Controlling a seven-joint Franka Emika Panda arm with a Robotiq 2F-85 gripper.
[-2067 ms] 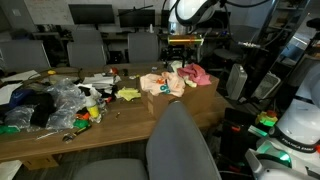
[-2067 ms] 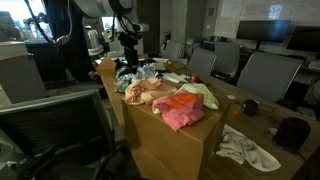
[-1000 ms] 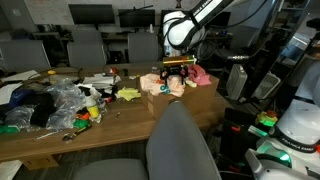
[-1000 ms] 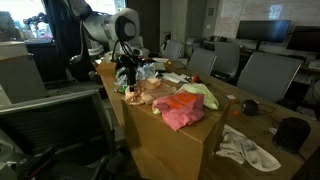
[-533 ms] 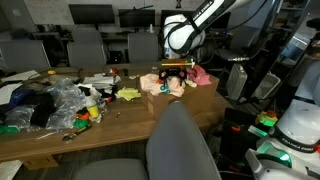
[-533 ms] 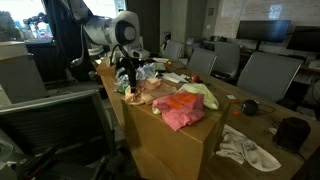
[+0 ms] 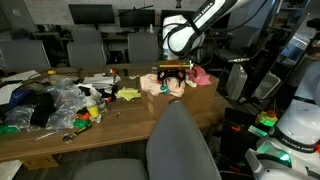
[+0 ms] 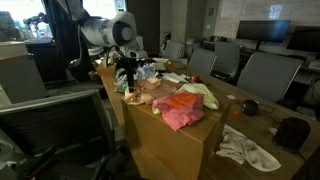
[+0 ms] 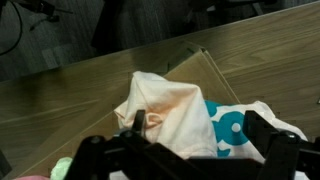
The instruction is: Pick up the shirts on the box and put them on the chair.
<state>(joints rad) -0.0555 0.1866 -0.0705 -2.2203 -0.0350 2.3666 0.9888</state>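
I will move my gripper down onto the raised fold of the cream shirt (image 7: 173,83) (image 9: 170,112) next and close it, because that fold is just below my open fingers and between them.
Several shirts lie on a cardboard box (image 8: 170,135): a cream/peach shirt (image 8: 148,93) with a teal print (image 9: 228,127), a pink shirt (image 8: 180,110) and a light green one (image 8: 205,93). In an exterior view they show as a peach heap (image 7: 160,84) and a pink one (image 7: 198,75). My gripper (image 7: 175,71) hangs just above the peach shirt, also in an exterior view (image 8: 128,78). In the wrist view the gripper (image 9: 185,140) is open, its fingers on either side of the cream shirt (image 9: 170,112), holding nothing. A grey chair (image 7: 180,145) stands in front.
A wooden table (image 7: 60,135) holds a clutter of plastic bags and toys (image 7: 55,105). Office chairs (image 8: 265,75) and monitors stand behind. A white cloth (image 8: 245,148) lies on a table beside the box. A grey chair (image 8: 50,115) is near the box.
My arm came down from above the box to just over the peach shirt. Over the last half second it has barely moved. The shirts have not shifted.
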